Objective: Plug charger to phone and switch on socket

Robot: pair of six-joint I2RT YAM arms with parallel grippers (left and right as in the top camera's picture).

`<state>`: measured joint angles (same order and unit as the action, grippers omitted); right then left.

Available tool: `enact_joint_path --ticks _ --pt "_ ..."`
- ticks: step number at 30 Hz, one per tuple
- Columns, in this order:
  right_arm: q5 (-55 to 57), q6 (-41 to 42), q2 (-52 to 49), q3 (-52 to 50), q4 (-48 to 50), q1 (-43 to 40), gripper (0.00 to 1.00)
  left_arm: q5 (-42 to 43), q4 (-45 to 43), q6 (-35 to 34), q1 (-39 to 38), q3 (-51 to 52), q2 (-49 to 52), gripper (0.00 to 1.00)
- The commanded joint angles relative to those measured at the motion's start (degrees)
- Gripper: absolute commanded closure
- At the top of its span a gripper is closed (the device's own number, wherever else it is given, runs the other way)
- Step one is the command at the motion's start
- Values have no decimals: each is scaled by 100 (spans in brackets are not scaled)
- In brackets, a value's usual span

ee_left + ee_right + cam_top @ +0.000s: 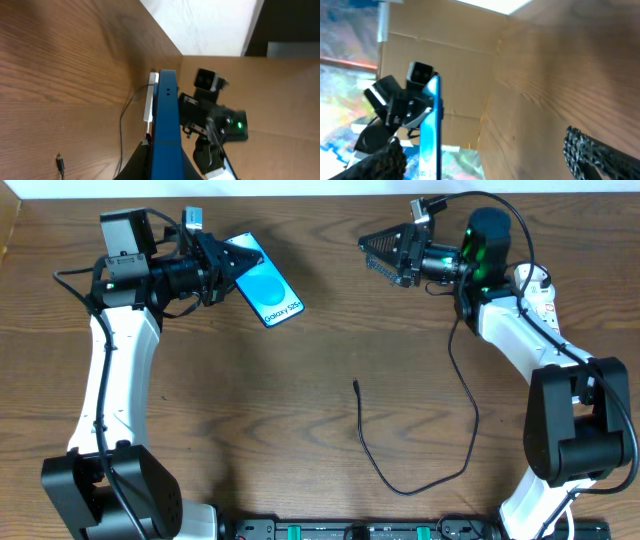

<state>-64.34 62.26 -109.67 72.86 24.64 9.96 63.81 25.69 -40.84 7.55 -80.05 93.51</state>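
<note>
The charger's plug tip (357,388) lies free on the table, so my right gripper moves back and down onto it next, tilting its fingers toward the table.
My left gripper (222,265) is shut on one end of the phone (268,288), whose blue screen reads "Galaxy S25". In the left wrist view the phone (166,110) shows edge-on between my black fingers (165,150). The charger's black cable (400,488) lies loose on the table, its plug tip (356,385) free; the tip also shows in the left wrist view (59,160). The white socket (537,284) is mostly hidden under my right arm. My right gripper (383,250) is open and empty, facing the phone (433,131) from the right.
The wooden table (300,420) carries the cable loop at centre right. A white strip (148,100) lies behind the phone in the left wrist view. Cardboard walls (455,75) stand beyond the table edge.
</note>
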Motion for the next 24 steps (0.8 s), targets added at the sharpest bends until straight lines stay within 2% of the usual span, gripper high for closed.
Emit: enact_joint_path --ticks 1,5,7,14,20,24 --pt "192 -802 81 258 -525 -11 1 457 -4 251 15 -4 -105 92" --pt "931 -1526 81 284 -1384 57 1 450 -11 251 44 -4 -105 92" --pt "1801 -2107 81 286 -2205 157 1 452 -9 251 118 -4 -105 93" --pt "3158 -3003 81 286 -3821 542 1 452 -2 254 286 -4 -105 93" --pt "4487 -3501 81 286 -5353 1123 1 376 -2 273 304 -4 -105 93" --pt "5329 -3534 79 286 -6072 1602 1 302 -2 271 304 -4 -105 92"
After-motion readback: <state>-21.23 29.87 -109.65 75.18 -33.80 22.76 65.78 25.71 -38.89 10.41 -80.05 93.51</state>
